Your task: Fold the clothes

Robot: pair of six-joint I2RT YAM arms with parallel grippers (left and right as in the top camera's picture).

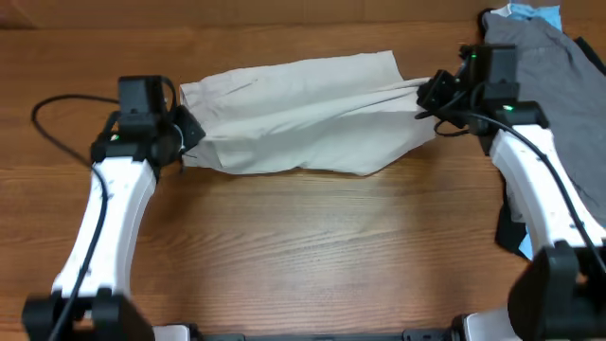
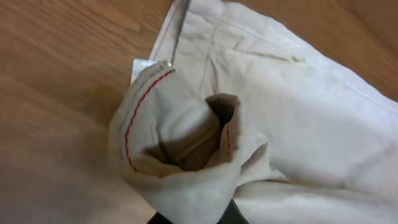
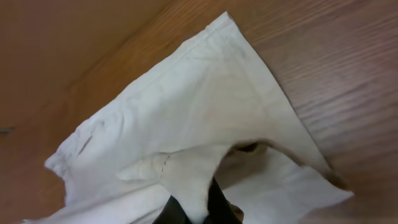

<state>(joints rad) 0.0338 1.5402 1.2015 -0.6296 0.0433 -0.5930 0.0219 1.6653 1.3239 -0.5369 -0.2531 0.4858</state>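
I need to move my left gripper outward next, to the shorts' far corner at this end (image 1: 189, 89) (image 2: 202, 9), and let go of the cloth, because the pinched fold still stops short of that corner.
Light beige shorts (image 1: 303, 114) lie stretched across the wooden table between my two arms. My left gripper (image 1: 187, 135) is shut on the cloth at the shorts' left end; in the left wrist view a fold with red stitching (image 2: 186, 162) bunches up over the gripper (image 2: 196, 219). At the right end my right gripper (image 1: 428, 95) is shut on the fabric, and its wrist view shows a pinched flap of the shorts (image 3: 193, 124) rising from the gripper (image 3: 198, 214). A dark grey garment (image 1: 559, 85) and a light blue one (image 1: 532, 13) lie at the far right.
The wooden table (image 1: 322, 246) runs bare in front of the shorts. The grey garment pile sits close behind and beside my right arm (image 1: 540, 189). A black cable (image 1: 57, 123) loops out to the left of my left arm.
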